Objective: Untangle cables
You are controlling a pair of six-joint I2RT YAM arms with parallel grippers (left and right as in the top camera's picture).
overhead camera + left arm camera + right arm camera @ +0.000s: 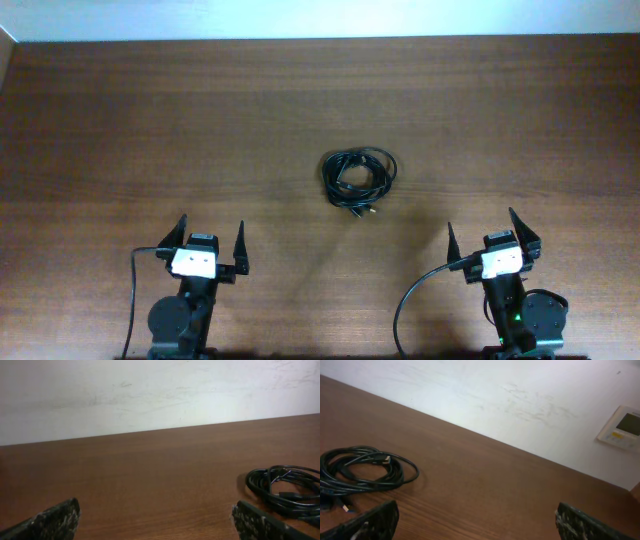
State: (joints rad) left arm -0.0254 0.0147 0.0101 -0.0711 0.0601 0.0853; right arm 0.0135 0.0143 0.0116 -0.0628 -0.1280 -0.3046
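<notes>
The left gripper moves outward, toward the right in the overhead view, then down onto the coil's near parts next, because it stands well short of them.
The cables [358,180] lie as one tangled coil of thin black cords on the wooden table [120,120], near its middle, with small plug ends poking out at the lower side. The coil shows at the right edge of the left wrist view [285,490] and at the left of the right wrist view [360,470]. My left gripper [210,237] is open and empty near the front left, well short of the coil. My right gripper [492,230] is open and empty at the front right, also apart from it.
A white wall [150,395] runs behind the table's far edge. A white wall panel with a small screen [621,427] hangs at the right. Each arm's thick black cable [405,300] trails by its base at the front edge.
</notes>
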